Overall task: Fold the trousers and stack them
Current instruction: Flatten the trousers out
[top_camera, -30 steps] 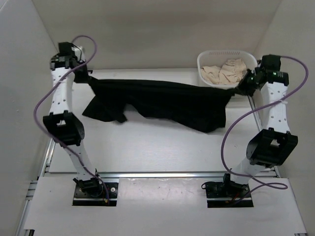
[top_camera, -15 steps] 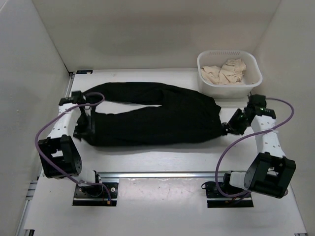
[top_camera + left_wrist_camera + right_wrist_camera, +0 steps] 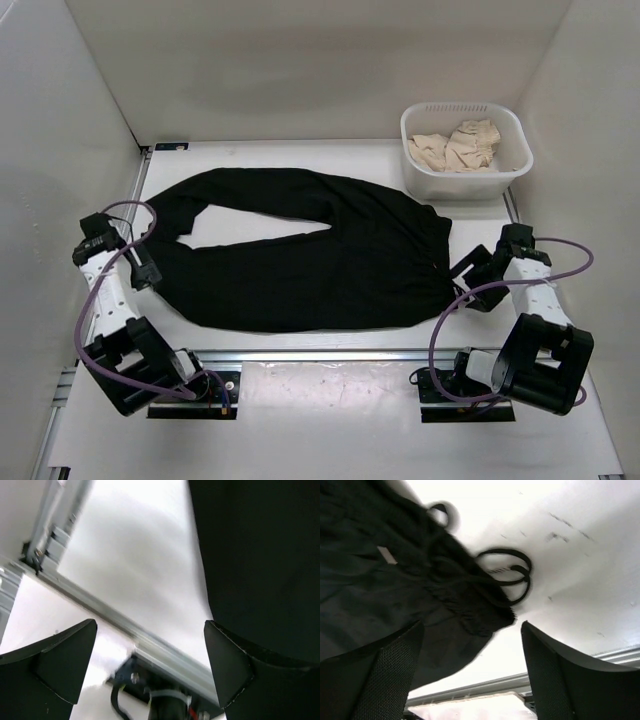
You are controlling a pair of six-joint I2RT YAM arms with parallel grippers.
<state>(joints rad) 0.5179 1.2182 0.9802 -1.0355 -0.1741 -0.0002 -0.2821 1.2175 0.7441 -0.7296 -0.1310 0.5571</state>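
The right gripper should next move down and to the left in the top view onto the waistband's near corner (image 3: 447, 302) (image 3: 495, 621), because that corner points between the open fingers.
The black trousers (image 3: 320, 260) lie flat across the table, legs pointing left and waistband on the right. My left gripper (image 3: 142, 272) is low by the leg ends, open and empty. In the left wrist view the open left gripper (image 3: 150, 665) hangs over the table's near rail, the trousers (image 3: 260, 555) to its upper right, clear of the fingers. My right gripper (image 3: 472, 270) sits just right of the waistband, open. In the right wrist view the trousers (image 3: 395, 580) and a looped drawstring (image 3: 507, 575) lie ahead of the empty right gripper (image 3: 472, 667).
A white basket (image 3: 420, 180) holding beige cloth (image 3: 460, 145) stands at the back right, beyond the waistband. An aluminium rail (image 3: 320, 353) runs along the table's near edge. Walls close in at left, right and back.
Both arms came down and back toward the near edge. Both grippers opened and let go of the trousers, which went from hanging stretched between them to lying flat on the table.
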